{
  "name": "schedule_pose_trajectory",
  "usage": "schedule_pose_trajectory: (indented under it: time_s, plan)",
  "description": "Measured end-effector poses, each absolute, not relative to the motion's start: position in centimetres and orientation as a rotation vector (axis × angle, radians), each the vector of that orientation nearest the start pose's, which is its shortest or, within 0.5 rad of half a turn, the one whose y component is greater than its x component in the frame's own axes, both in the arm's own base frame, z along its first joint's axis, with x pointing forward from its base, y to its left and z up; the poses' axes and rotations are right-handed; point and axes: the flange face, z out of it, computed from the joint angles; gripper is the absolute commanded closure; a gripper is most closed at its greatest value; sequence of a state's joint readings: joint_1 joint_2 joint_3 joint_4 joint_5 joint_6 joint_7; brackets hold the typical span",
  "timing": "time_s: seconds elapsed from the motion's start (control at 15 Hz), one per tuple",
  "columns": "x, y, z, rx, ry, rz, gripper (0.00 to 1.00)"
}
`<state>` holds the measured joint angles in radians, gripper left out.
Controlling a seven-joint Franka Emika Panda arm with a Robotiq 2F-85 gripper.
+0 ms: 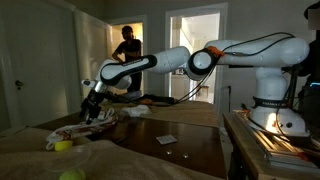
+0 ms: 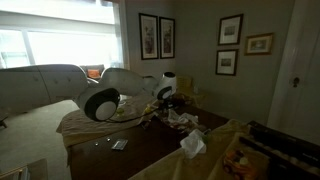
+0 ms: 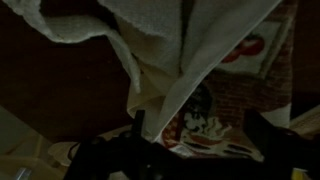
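Observation:
The white cloth fold's lower end (image 1: 88,121) (image 3: 168,109) already lies between my open fingers. My gripper comes down onto that cloth beside the cherry print next and closes.
In the wrist view a white cloth (image 3: 160,45) hangs in folds across the top of the picture. Under it lies a printed red-and-white towel (image 3: 215,115). My gripper (image 3: 200,122) is open just above them, with a dark finger on each side of the towel and the cloth's lower edge and nothing clamped between them. In both exterior views the gripper (image 1: 94,106) (image 2: 170,96) hovers low over a cluttered heap of cloths and wrappers (image 2: 183,120) on the dark table (image 1: 190,145).
A yellow object (image 1: 62,145) and a yellow-green ball (image 1: 70,175) lie near the table's front. A small card (image 1: 167,139) rests on the tabletop. A person (image 1: 126,45) stands in the doorway behind. Crumpled white paper (image 2: 192,145) lies near the table edge.

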<state>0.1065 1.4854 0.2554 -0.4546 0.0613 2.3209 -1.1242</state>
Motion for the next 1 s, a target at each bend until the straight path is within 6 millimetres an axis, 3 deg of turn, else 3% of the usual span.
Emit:
schedule_pose_trajectory:
  time_s: [0.27,0.6,0.73,0.8,1.0]
  plan:
    - [82.0,15.1,15.5,-2.575,-1.481,-0.729,0.00]
    - [81.6,15.0,13.4,-2.646,-1.337,-0.694,0.03]
    - [81.5,14.8,12.9,-2.675,-1.287,-0.686,0.27]
    - [81.5,14.6,12.8,-2.688,-1.264,-0.682,0.29]
    - [81.5,14.5,12.6,-2.711,-1.216,-0.677,0.53]
